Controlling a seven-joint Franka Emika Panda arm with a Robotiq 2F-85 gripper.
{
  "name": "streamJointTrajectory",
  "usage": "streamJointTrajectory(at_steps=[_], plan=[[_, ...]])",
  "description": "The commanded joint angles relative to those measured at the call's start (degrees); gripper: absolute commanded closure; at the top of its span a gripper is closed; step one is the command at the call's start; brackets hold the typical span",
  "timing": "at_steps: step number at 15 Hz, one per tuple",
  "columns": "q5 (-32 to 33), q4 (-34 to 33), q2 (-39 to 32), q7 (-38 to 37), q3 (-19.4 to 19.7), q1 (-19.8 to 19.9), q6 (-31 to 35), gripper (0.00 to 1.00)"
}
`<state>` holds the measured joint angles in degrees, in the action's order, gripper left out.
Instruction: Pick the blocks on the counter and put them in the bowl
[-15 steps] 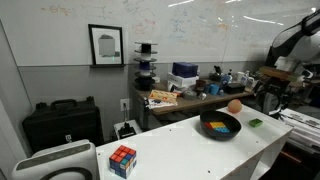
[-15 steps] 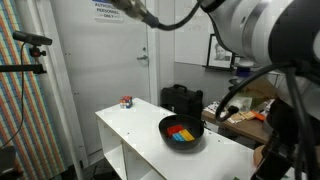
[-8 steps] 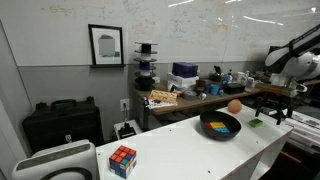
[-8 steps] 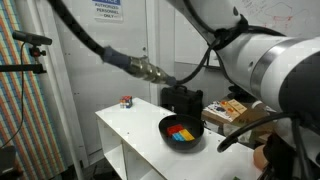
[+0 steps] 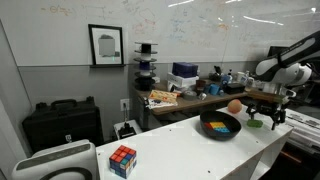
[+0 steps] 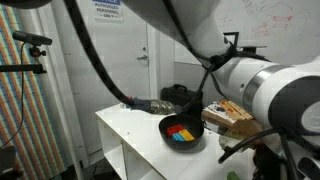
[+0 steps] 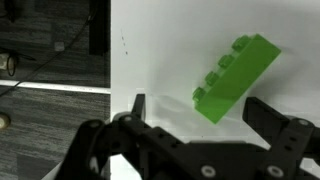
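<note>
My gripper has one finger nearer to the block than the other, so next I will move it gently onto the green block (image 5: 254, 123) (image 7: 235, 78), toward the right in the wrist view, and close its fingers across the block.
A green block (image 7: 235, 78) lies tilted on the white counter (image 7: 165, 60) in the wrist view. My gripper (image 7: 213, 118) is open just above it, one finger on each side, and touches nothing. In an exterior view the gripper (image 5: 264, 116) hangs low over the counter's (image 5: 190, 150) end, just right of the black bowl (image 5: 220, 126). The bowl (image 6: 181, 132) holds a yellow block (image 6: 172, 127), a red block (image 6: 187, 131) and a blue block (image 6: 180, 138). The arm's big links fill the right side of that view and hide the gripper.
An orange ball (image 5: 234, 105) sits behind the bowl. A multicoloured puzzle cube (image 5: 123, 160) stands at the counter's other end, cube (image 6: 127, 101). The counter's edge runs down the wrist view, with dark floor beyond. A cluttered desk (image 5: 190, 98) stands behind the counter.
The arm has come down to just above the counter beside the bowl. The gripper has stayed open.
</note>
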<state>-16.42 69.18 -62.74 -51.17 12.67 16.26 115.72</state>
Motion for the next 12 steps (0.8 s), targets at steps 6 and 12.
streamJointTrajectory(at_steps=[6, 12], plan=[[0.91, -0.77, 0.27, 1.65, -1.77, -0.47, -1.12, 0.05], [-0.21, 1.75, 2.11, 3.47, -3.24, -0.06, 0.71, 0.54]])
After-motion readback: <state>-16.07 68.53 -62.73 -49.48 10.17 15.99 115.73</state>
